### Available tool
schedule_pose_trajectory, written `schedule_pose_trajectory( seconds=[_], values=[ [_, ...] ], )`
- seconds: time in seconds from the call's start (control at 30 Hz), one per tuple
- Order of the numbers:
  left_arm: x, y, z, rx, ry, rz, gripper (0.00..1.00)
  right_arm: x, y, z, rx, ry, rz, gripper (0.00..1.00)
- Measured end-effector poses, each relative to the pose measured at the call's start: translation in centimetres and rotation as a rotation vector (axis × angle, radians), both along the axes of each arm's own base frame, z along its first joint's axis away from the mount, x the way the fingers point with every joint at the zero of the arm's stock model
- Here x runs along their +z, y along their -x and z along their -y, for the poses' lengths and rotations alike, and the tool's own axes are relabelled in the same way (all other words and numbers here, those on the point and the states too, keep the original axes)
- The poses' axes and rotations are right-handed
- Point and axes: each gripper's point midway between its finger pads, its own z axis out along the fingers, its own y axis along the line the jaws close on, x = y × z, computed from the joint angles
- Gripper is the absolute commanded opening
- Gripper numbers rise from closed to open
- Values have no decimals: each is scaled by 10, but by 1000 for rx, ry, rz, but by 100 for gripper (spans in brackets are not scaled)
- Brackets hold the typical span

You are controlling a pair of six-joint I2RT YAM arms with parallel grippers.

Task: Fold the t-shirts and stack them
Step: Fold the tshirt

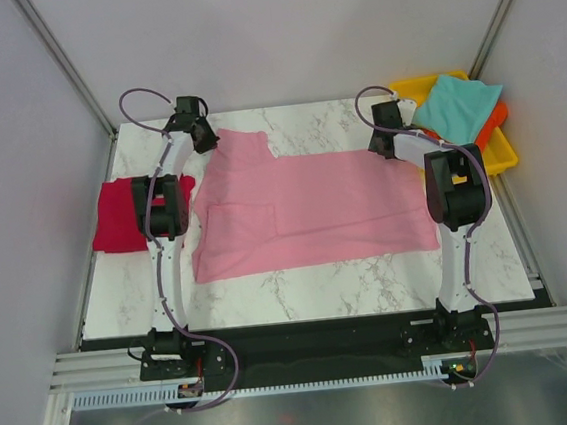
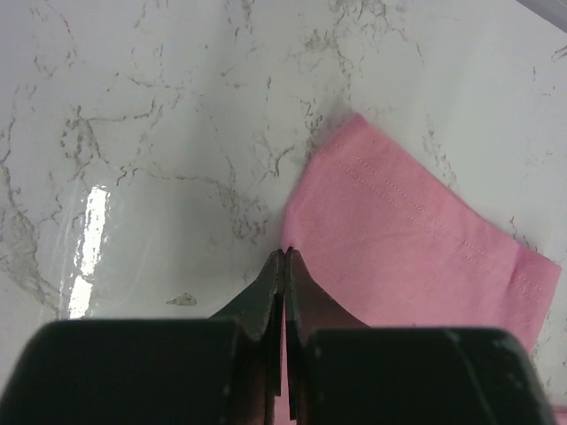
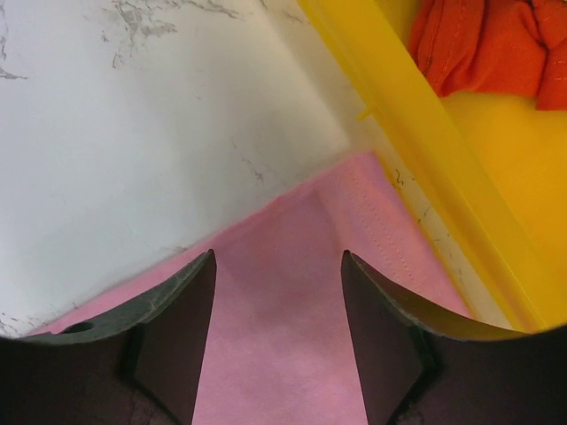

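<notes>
Next, my right gripper moves outward onto the pink hem by the yellow tray's rim (image 3: 344, 193) and closes, since that hem lies outward of my fingers.
A light pink t-shirt (image 1: 303, 211) lies spread flat across the marble table. My left gripper (image 1: 201, 140) is at its far left corner. In the left wrist view the left gripper (image 2: 284, 252) is shut, its tips pinching the pink cloth's (image 2: 399, 239) edge. My right gripper (image 1: 382, 143) is at the shirt's far right corner. Seen from the right wrist, that gripper (image 3: 278, 255) stands open, both fingers above the pink cloth (image 3: 283, 292). A folded crimson t-shirt (image 1: 113, 219) sits at the left edge. A teal t-shirt (image 1: 459, 105) and an orange t-shirt (image 1: 496, 122) lie in the tray.
A yellow plastic tray (image 1: 499, 157) stands at the back right corner. Its rim (image 3: 425, 133) runs close beside the right gripper's fingers. Grey walls enclose the table on three sides.
</notes>
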Motion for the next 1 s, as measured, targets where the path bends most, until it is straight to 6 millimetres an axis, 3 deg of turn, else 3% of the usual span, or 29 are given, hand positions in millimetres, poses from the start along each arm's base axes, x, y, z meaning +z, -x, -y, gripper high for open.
schedule_pose_trajectory(
  seconds=[0.27, 0.5, 0.63, 0.83, 0.97, 1.0],
  values=[
    [0, 1, -1, 4, -8, 0, 2, 1, -1, 6, -15, 17, 2, 70],
    [0, 1, -1, 4, -8, 1, 2, 9, -19, 10, -21, -1, 34, 68],
    [1, 1, 0, -2, -1, 3, 2, 3, -23, 12, -19, -15, 16, 66],
    [1, 1, 5, -19, 19, 1, 2, -7, -21, 12, -9, -21, -21, 51],
    [1, 1, 6, -22, 22, 2, 2, -7, -20, 11, 0, -24, -30, 25],
    [1, 1, 6, -22, 22, 3, 2, -6, -20, 10, 2, -24, -32, 24]
  ],
)
